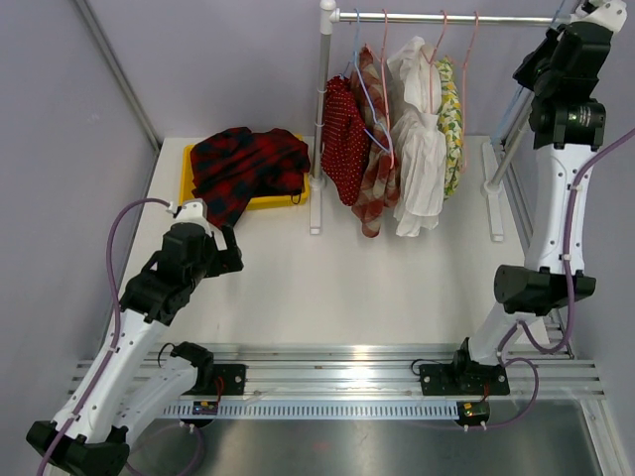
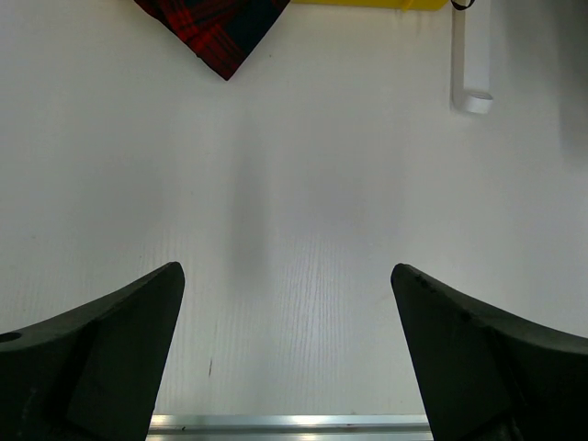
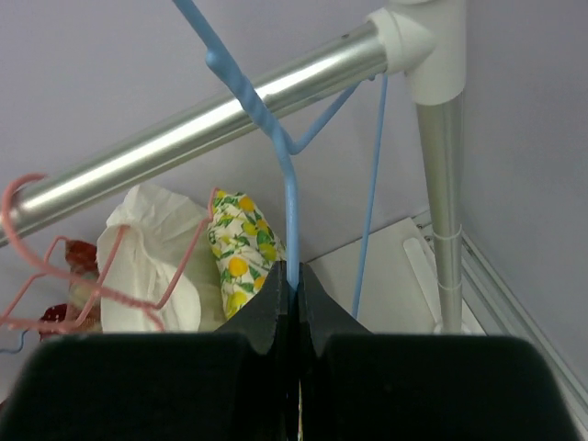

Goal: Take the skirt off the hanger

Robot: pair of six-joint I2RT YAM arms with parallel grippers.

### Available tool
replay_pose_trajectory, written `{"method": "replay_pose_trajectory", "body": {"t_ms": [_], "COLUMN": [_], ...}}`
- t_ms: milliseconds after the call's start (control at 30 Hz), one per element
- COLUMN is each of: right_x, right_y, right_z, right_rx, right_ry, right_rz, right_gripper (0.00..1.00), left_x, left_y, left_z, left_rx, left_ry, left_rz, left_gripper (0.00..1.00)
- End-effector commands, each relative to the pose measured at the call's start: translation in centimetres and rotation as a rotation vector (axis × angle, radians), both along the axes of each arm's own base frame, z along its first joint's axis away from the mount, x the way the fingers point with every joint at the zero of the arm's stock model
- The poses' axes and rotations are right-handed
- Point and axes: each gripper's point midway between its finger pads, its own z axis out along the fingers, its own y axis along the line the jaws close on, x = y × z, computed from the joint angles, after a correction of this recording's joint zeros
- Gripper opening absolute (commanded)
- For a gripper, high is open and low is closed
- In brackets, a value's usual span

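The blue hanger's hook settles on the bar's end (image 1: 548, 21) (image 3: 344, 61), outward of the fingers, next as my right gripper moves down. The fingers then open to release the hanger's wire.
A red-and-black plaid skirt (image 1: 248, 164) lies crumpled on a yellow tray (image 1: 185, 180) at the back left, off any hanger; its corner (image 2: 220, 28) shows in the left wrist view. My right gripper (image 3: 294, 276) is up at the right end of the rail (image 3: 184, 129), shut on the wire of a bare blue hanger (image 3: 289, 211) that hooks over the rail. Over the white table my left gripper (image 2: 287, 303) hangs open, in front of the tray, with nothing between its fingers.
More garments hang on the rail (image 1: 446, 18): a red dotted one (image 1: 344, 139), a reddish checked one (image 1: 375, 169), a white one (image 1: 417, 149) and a lemon-print one (image 1: 452, 119). Pink hangers (image 3: 55, 248) sit beside the blue one. The rack's white foot (image 2: 470, 55) rests on the table.
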Motion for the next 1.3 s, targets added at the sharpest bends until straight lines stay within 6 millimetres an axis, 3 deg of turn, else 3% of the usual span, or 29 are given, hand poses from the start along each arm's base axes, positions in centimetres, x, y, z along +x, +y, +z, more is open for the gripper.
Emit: {"method": "replay_pose_trajectory", "body": {"t_ms": [0, 100, 167, 367, 567, 800, 833, 867, 900, 933, 967, 1000, 1067, 1133, 1167, 1267], "right_x": [1.7, 4.4, 5.1, 7.2, 6.9, 4.4, 4.0, 3.5, 2.8, 2.2, 0.8, 0.0, -2.7, -4.3, -5.8, -7.4], "right_y": [-1.5, -2.4, -3.0, -3.5, -3.1, -4.1, -4.4, -4.5, -5.0, -5.2, -5.9, -6.6, -7.7, -7.5, -6.7, -4.7], "right_z": [3.2, 1.4, 1.2, -2.2, -5.2, -8.0, -8.1, -8.6, -8.0, -7.7, -6.9, -6.7, -5.2, -3.4, -1.6, 0.1], "right_rx": [0.056, 0.104, 0.130, 0.184, 0.226, 0.223, 0.217, 0.213, 0.189, 0.173, 0.152, 0.131, 0.099, 0.080, 0.067, 0.064], "right_ry": [-0.140, -0.125, -0.136, -0.079, -0.011, 0.099, 0.110, 0.137, 0.137, 0.143, 0.139, 0.144, 0.119, 0.064, 0.018, -0.025], "right_rz": [0.055, 0.123, 0.147, 0.223, 0.231, 0.130, 0.115, 0.101, 0.072, 0.053, -0.004, -0.048, -0.144, -0.156, -0.134, -0.052], "right_gripper": [0.00, 0.00, 0.00, 0.00, 0.00, 0.00, 0.07, 0.20, 0.36, 0.72, 0.87, 0.95, 0.99, 0.99, 0.99, 0.99], "left_x": [0.5, 0.5, 0.4, 0.5, 0.5, 0.6, 0.6, 0.6, 0.6, 0.5, 0.6, 0.6, 0.6, 0.6, 0.6, 0.6], "left_y": [-0.5, -0.4, -0.4, -0.5, -0.4, -0.6, -0.6, -0.6, -0.6, -0.6, -0.6, -0.7, -0.7, -0.8, -0.8, -0.9], "left_z": [0.8, 0.6, 0.7, 0.6, 0.6, 0.5, 0.5, 0.5, 0.4, 0.4, 0.4, 0.4, 0.4, 0.3, 0.3, 0.4], "left_rx": [-0.023, -0.021, -0.023, -0.021, -0.020, -0.021, -0.021, -0.022, -0.022, -0.021, -0.022, -0.022, -0.022, -0.022, -0.023, -0.025], "left_ry": [-0.042, -0.039, -0.042, -0.037, -0.038, -0.035, -0.034, -0.033, -0.032, -0.029, -0.031, -0.031, -0.031, -0.027, -0.027, -0.027], "left_rz": [-0.010, -0.004, -0.002, -0.004, 0.000, -0.006, -0.007, -0.008, -0.008, -0.010, -0.010, -0.012, -0.013, -0.016, -0.018, -0.023], "left_gripper": [0.99, 0.99, 0.99, 0.99, 0.99, 0.99, 0.99, 0.99, 0.99, 0.99, 0.99, 0.99, 0.99, 0.99, 0.99, 0.99]}}
